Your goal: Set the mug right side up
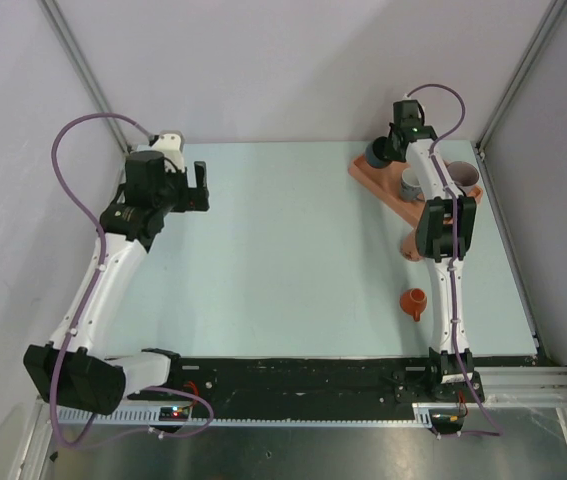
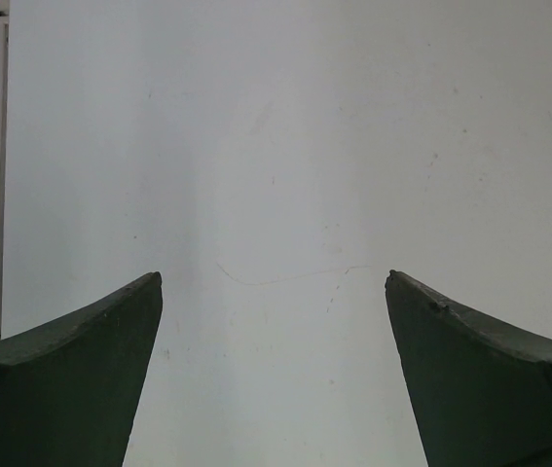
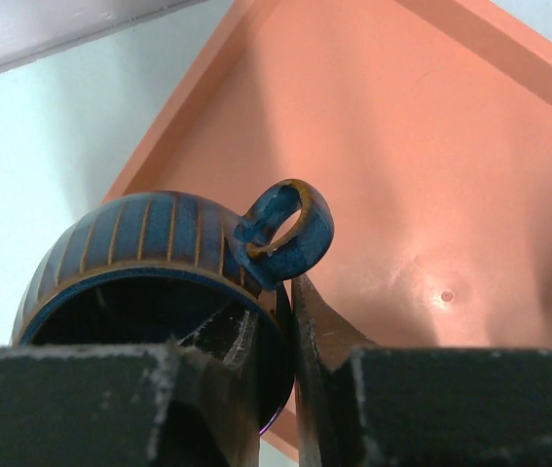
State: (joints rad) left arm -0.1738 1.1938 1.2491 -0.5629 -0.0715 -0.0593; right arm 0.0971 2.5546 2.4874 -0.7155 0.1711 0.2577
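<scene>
My right gripper moves down next and sets the blue mug base-down on the bottom of the tray beside the grey mug (image 1: 384,176), then releases it, since that spot is clear.
A blue mug (image 3: 149,253) with tan stripes and a looped handle (image 3: 290,232) is held over the far left corner of the orange tray (image 3: 422,185). My right gripper (image 3: 276,331) is shut on its rim, one finger inside the mouth and one outside beside the handle. The mouth faces my wrist camera. In the top view the mug (image 1: 374,153) shows as a dark shape under the right gripper (image 1: 395,146) at the tray's far end. My left gripper (image 1: 200,186) is open and empty over bare table at the far left (image 2: 274,292).
The orange tray (image 1: 388,195) holds a grey mug (image 1: 412,184) and a grey bowl-like cup (image 1: 464,178) beside the right arm. A small orange cup (image 1: 415,301) lies on the table near the front right. Frame rails run along the right side.
</scene>
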